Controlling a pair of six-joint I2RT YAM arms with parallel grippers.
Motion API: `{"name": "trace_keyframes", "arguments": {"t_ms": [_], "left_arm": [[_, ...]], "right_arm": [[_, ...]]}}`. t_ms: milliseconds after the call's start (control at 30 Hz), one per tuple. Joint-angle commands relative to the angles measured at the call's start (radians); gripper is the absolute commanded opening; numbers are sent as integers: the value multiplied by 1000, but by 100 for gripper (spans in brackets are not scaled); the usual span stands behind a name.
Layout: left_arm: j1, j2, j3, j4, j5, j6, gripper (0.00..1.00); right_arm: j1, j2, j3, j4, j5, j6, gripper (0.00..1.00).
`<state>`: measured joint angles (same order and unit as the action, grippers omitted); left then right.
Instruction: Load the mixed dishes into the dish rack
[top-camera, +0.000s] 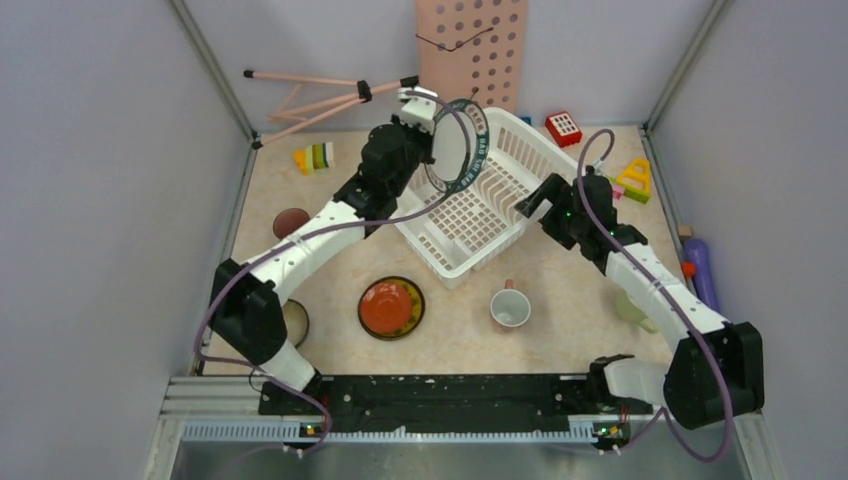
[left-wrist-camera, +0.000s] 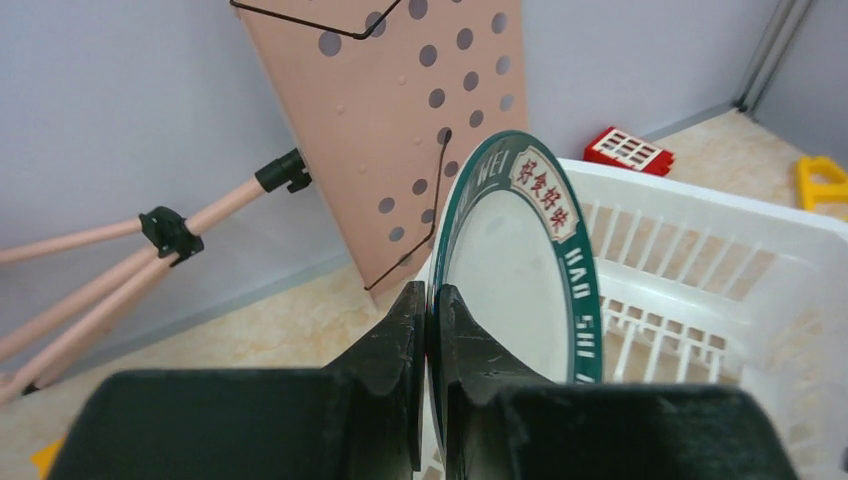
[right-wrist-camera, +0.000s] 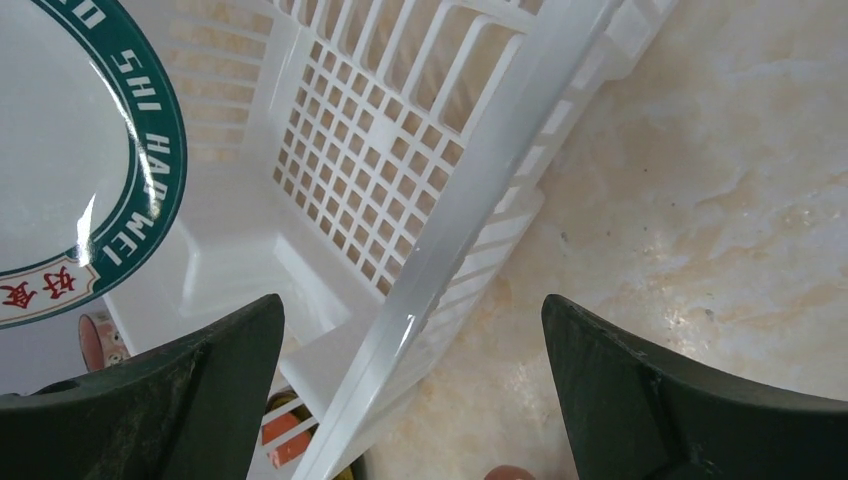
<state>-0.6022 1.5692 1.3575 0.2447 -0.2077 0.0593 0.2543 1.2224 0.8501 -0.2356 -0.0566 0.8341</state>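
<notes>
The rack's empty far corner (top-camera: 494, 132) (left-wrist-camera: 622, 222) is below my left gripper, so my left gripper should next move to its right in the top view, lower the plate onto that corner and let go.
My left gripper (top-camera: 432, 135) is shut on the edge of the teal-rimmed white plate (top-camera: 457, 145) and holds it upright above the far left end of the white dish rack (top-camera: 470, 225). In the left wrist view the fingers (left-wrist-camera: 405, 330) pinch the plate (left-wrist-camera: 510, 270) over the rack (left-wrist-camera: 700, 260). My right gripper (top-camera: 528, 203) is open and straddles the rack's right wall (right-wrist-camera: 470, 190); the plate (right-wrist-camera: 60, 150) shows beyond it. On the table lie a dark red cup (top-camera: 291, 221), an olive-rimmed dish with a red centre (top-camera: 391, 306), a white cup with a pink handle (top-camera: 510, 307) and a pale-green cup (top-camera: 634, 311).
A pink perforated board (top-camera: 470, 50) and a pink tripod (top-camera: 320, 95) stand at the back wall. Toy blocks lie at the far left (top-camera: 315, 157), behind the rack (top-camera: 563, 128) and at the right (top-camera: 634, 178). A purple tube (top-camera: 702, 270) lies at the right edge. A dish (top-camera: 297, 322) is half hidden by my left arm.
</notes>
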Motion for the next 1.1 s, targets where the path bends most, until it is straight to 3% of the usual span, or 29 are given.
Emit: {"name": "trace_keyframes", "arguments": {"t_ms": [0, 300, 533, 667, 1067], "left_arm": [[-14, 63, 103, 135, -88, 177, 0], [-30, 201, 191, 220, -82, 356, 0], [-37, 274, 172, 357, -11, 509, 0], [-51, 334, 186, 445, -37, 600, 0], [-69, 512, 273, 523, -58, 740, 0]], "right_arm": [[-24, -72, 33, -39, 102, -16, 99], [-79, -196, -30, 7, 119, -39, 99], [-91, -185, -25, 22, 117, -47, 99], [-99, -170, -20, 34, 113, -60, 99], [-116, -122, -9, 50, 88, -60, 99]]}}
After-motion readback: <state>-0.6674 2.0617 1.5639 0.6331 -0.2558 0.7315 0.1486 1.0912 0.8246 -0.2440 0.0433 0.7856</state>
